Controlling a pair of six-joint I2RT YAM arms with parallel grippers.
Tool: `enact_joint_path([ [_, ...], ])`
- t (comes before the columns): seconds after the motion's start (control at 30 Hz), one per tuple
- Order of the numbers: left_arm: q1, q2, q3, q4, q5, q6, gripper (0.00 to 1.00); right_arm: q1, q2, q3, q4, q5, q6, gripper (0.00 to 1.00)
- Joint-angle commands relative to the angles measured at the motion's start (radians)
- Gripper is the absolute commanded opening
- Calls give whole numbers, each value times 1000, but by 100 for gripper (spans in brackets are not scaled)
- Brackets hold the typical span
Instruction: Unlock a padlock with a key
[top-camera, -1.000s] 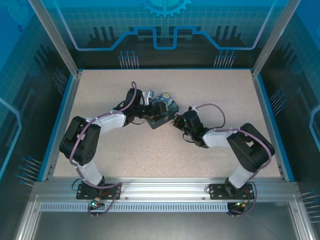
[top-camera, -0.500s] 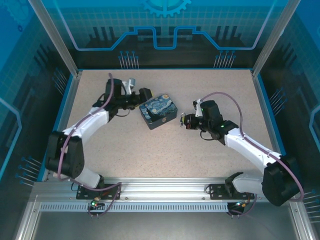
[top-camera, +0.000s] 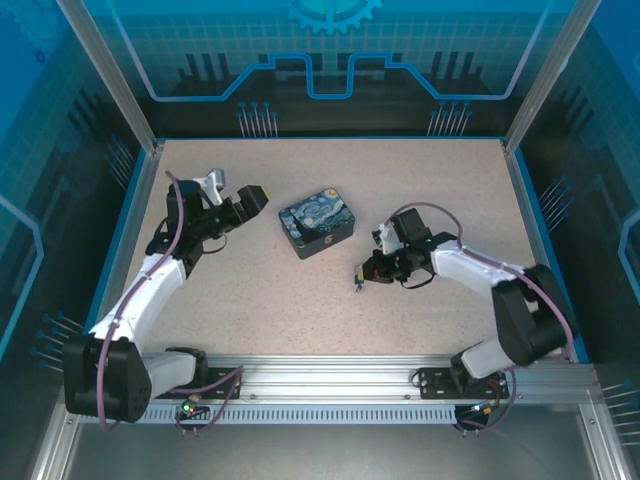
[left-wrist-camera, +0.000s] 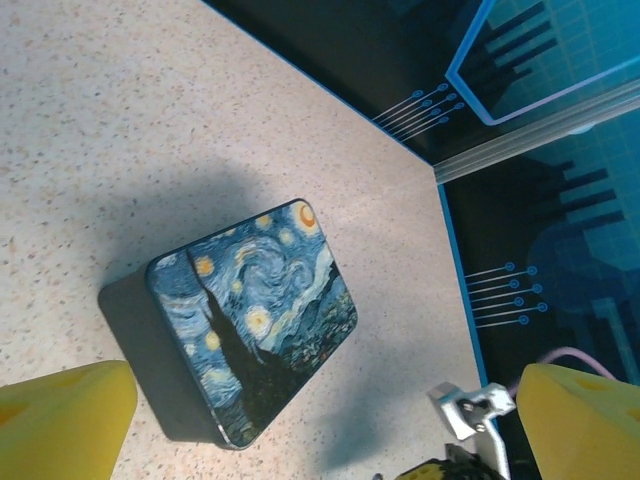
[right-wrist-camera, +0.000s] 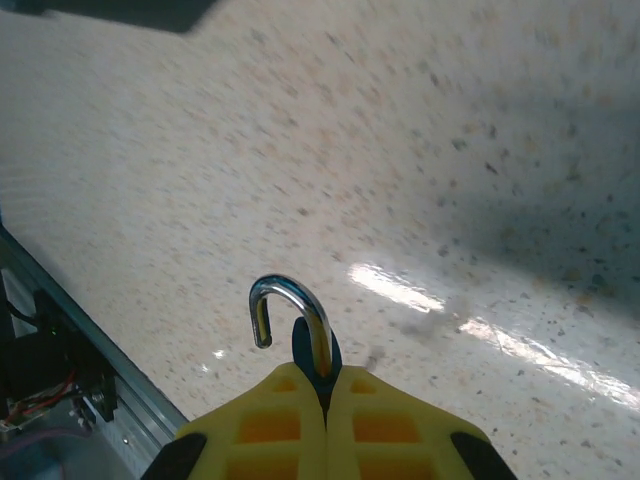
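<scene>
I should bring the padlock (top-camera: 358, 284) down onto the table in front of the tin with my right gripper and release it there, because the shackle's hooked end stands free.
My right gripper (right-wrist-camera: 325, 375) is shut on the padlock (right-wrist-camera: 300, 300). The padlock's teal body is pinched between the yellow fingers. Its silver shackle stands up with the hooked end free of the body. In the top view the right gripper (top-camera: 365, 272) holds the padlock (top-camera: 358, 284) low over the table, in front and to the right of the tin. My left gripper (top-camera: 247, 199) hangs wide open to the left of the tin, with nothing between its fingers (left-wrist-camera: 60, 420). The key is out of view.
The starry-night tin (top-camera: 316, 221) lies shut on the speckled table, also below my left gripper (left-wrist-camera: 250, 310). A blue rim (top-camera: 140, 215) and glass walls bound the table. The metal rail (top-camera: 330, 372) carrying the arm bases runs along the near edge.
My left gripper opened wide and drew back to the left, away from the tin. My right gripper carried the padlock from beside the tin toward the near side.
</scene>
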Motion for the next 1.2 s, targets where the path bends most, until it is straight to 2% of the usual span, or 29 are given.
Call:
enact_joint_path([
  [0.0, 6, -33, -22, -20, -18, 2, 99, -34, 69, -5, 53, -70, 18, 2],
  [0.17, 6, -38, -20, -49, -22, 7, 99, -62, 168, 24, 83, -76, 8, 3],
  [0.3, 6, -37, -1, -78, -25, 22, 99, -78, 216, 30, 95, -70, -1, 8],
  [0.4, 6, -42, 14, -99, -32, 36, 99, -79, 218, 36, 97, -57, -9, 16],
  [0.5, 6, -55, 28, -118, -40, 49, 99, -79, 180, 50, 64, -26, -30, 32],
  [0.63, 11, -73, 59, -154, -56, 75, 99, -94, 86, 67, -22, 51, -63, 41],
  [0.8, 31, -106, 92, -183, -102, 96, 99, -122, -121, 66, -83, 181, -92, 51],
  [0.87, 38, -130, 88, -190, -159, 111, 99, -127, -208, 63, -94, 245, -106, 57],
  [1.0, 46, -207, 18, -162, -359, 151, 99, -145, -380, 30, -66, 422, -111, 67],
  [1.1, 48, -255, -70, -69, -455, 229, 99, -177, -478, -14, 3, 510, -117, 81],
  [1.17, 49, -259, -115, -20, -495, 281, 99, -195, -520, -42, 39, 584, -136, 95],
])
